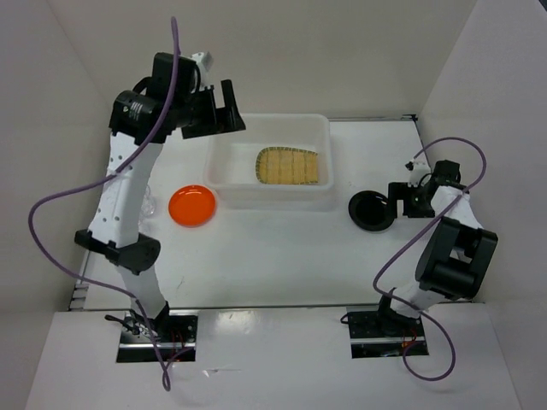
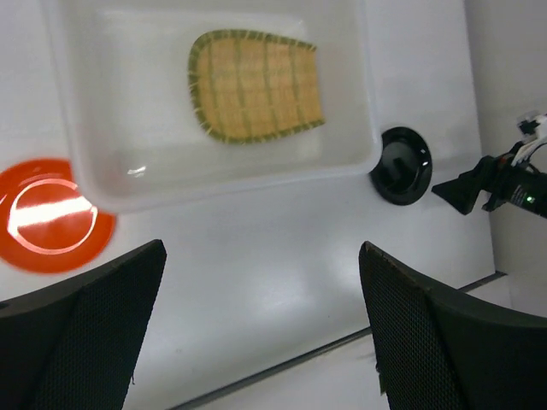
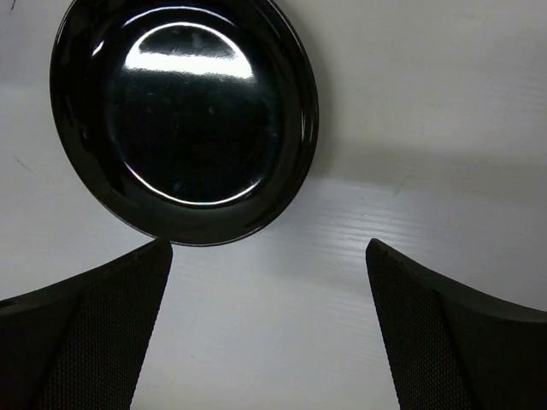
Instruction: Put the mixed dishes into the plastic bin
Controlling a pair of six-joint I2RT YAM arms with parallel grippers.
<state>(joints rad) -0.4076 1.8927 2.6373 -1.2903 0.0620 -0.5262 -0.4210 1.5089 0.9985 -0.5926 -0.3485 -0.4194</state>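
Note:
The black plate's rim facing away from the bin is nearest my right gripper's open, empty fingers, so my right gripper will next lower and tilt onto that rim.
The tan woven bamboo tray [image 1: 290,166] lies inside the plastic bin [image 1: 273,198]; the left wrist view also shows the tray [image 2: 256,85] and the bin [image 2: 222,184]. The orange plate [image 1: 191,206] sits on the table left of the bin. The glossy black plate [image 1: 372,211] sits right of the bin. My left gripper [image 1: 226,107] is open and empty, high above the table. My right gripper [image 1: 400,198] is open and empty, low, just right of the black plate [image 3: 184,115]. A clear cup [image 1: 149,205] shows faintly behind the left arm.
White walls close in the table on the left, the back and the right. The left arm's purple cable [image 1: 51,222] loops out to the left. The table's near edge [image 2: 282,363] shows in the left wrist view.

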